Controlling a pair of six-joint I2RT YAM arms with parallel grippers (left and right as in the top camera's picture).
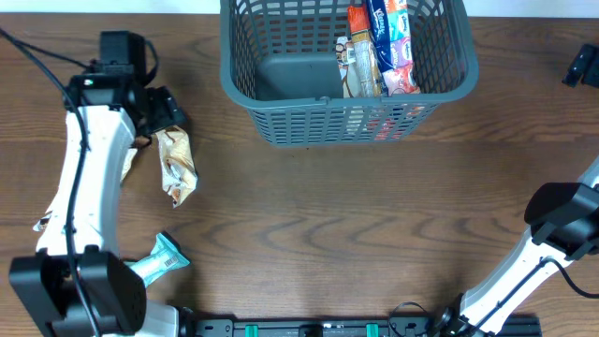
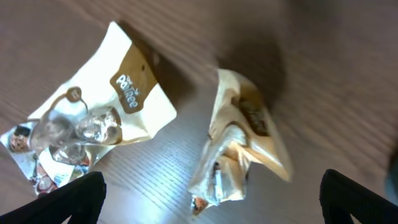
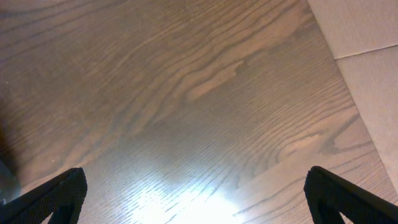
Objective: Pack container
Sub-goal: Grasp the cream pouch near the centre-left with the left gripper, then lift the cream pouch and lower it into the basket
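Observation:
My left gripper is going to lower and draw back onto the packet's middle, to close on the crumpled cream packet [image 1: 176,167].
The container [image 1: 281,122], a dark grey-blue slotted basket, stands at the top middle and holds several snack packets [image 1: 379,47] along its right side. My left gripper [image 1: 164,112] hovers open and empty over a crumpled cream snack packet [image 1: 176,167]. In the left wrist view its open fingers [image 2: 211,211] straddle that crumpled packet [image 2: 242,146], and a flat cream packet with a brown label [image 2: 93,118] lies to its left. My right gripper [image 3: 196,205] is open and empty over bare wood. The right arm [image 1: 562,215] sits at the lower right.
A teal packet [image 1: 161,260] lies near the front left, beside the left arm's base. The flat cream packet is mostly hidden under the left arm in the overhead view. My right gripper's black fingertips [image 1: 582,65] show at the far right edge. The table's edge [image 3: 336,56] shows in the right wrist view.

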